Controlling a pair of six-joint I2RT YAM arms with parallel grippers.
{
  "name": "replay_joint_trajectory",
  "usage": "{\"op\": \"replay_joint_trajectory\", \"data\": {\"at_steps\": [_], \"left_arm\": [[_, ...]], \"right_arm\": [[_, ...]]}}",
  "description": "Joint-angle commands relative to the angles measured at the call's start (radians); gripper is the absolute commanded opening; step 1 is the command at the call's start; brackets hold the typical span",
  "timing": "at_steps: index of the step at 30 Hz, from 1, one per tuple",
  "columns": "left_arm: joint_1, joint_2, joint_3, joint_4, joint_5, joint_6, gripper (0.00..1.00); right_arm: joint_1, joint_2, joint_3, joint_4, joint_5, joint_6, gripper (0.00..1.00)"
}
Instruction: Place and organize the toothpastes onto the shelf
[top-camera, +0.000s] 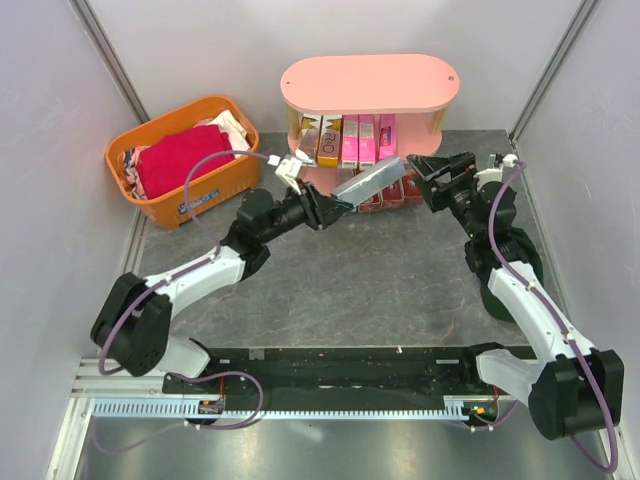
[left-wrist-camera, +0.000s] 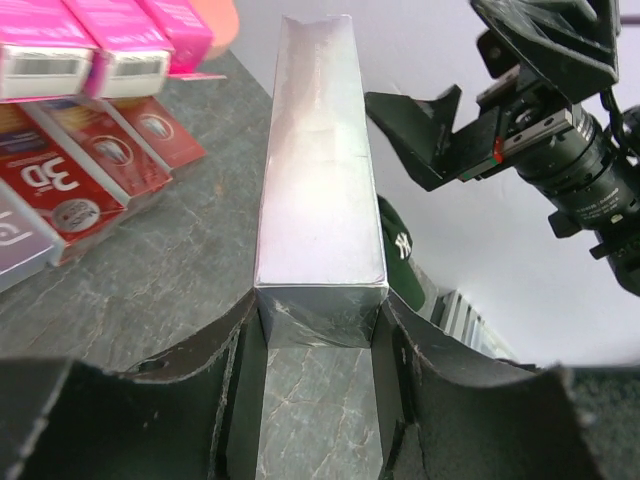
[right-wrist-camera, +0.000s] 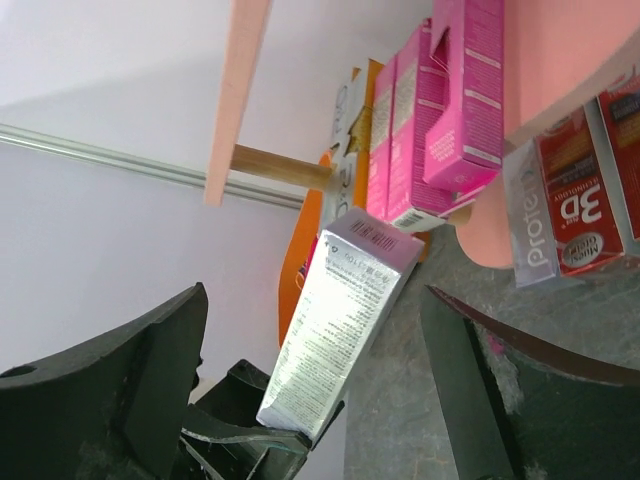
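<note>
The bare basket-side end of the shelf's bottom level (top-camera: 321, 181) is below and outward, so my left gripper must next lower, level and slide its carton outward, then release.
My left gripper (top-camera: 327, 209) is shut on the near end of a silver-grey toothpaste carton (top-camera: 371, 180), which is held tilted above the table and points toward the shelf (top-camera: 370, 82). In the left wrist view the carton (left-wrist-camera: 320, 180) sits squeezed between both fingers (left-wrist-camera: 225, 400). My right gripper (top-camera: 432, 176) is open just right of the carton's far end. In its wrist view the carton (right-wrist-camera: 345, 320) lies between its wide jaws, touching neither. Yellow-gold (top-camera: 327, 140) and pink toothpastes (top-camera: 358, 140) stand on the middle tier, and dark red ones (top-camera: 388, 194) lie on the bottom tier.
An orange basket (top-camera: 185, 165) holding a red cloth (top-camera: 180, 160) stands left of the shelf. A wooden post (right-wrist-camera: 280, 165) and the pink tier edges frame the shelf openings. White walls close in on three sides of the grey table (top-camera: 350, 290).
</note>
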Motion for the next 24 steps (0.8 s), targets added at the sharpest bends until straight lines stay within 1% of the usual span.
{"op": "replay_joint_trajectory", "data": {"at_steps": [1, 4, 8, 12, 16, 21, 22, 24], "left_arm": [[0.037, -0.138, -0.047, 0.112, 0.014, -0.091, 0.02], [0.047, -0.187, -0.080, 0.066, 0.068, -0.107, 0.02], [0.054, -0.264, -0.167, 0.018, 0.080, -0.146, 0.02], [0.073, -0.324, -0.216, -0.130, 0.088, -0.156, 0.02], [0.122, -0.349, -0.242, -0.212, 0.111, -0.182, 0.02], [0.202, -0.321, -0.308, -0.210, 0.114, -0.266, 0.02], [0.232, -0.309, -0.317, -0.200, 0.121, -0.281, 0.02], [0.258, -0.283, -0.336, -0.169, 0.132, -0.315, 0.02]], "right_arm": [[-0.001, -0.052, 0.068, -0.014, 0.039, -0.074, 0.95], [-0.003, -0.065, 0.077, -0.028, 0.053, -0.101, 0.96], [-0.001, -0.078, 0.087, -0.046, 0.075, -0.134, 0.96], [-0.001, -0.086, 0.087, -0.053, 0.090, -0.149, 0.97], [-0.001, -0.085, 0.084, -0.048, 0.093, -0.154, 0.97], [-0.001, -0.083, 0.081, -0.045, 0.096, -0.158, 0.97], [-0.001, -0.085, 0.081, -0.046, 0.098, -0.158, 0.97], [-0.003, -0.086, 0.084, -0.050, 0.099, -0.164, 0.97]]}}
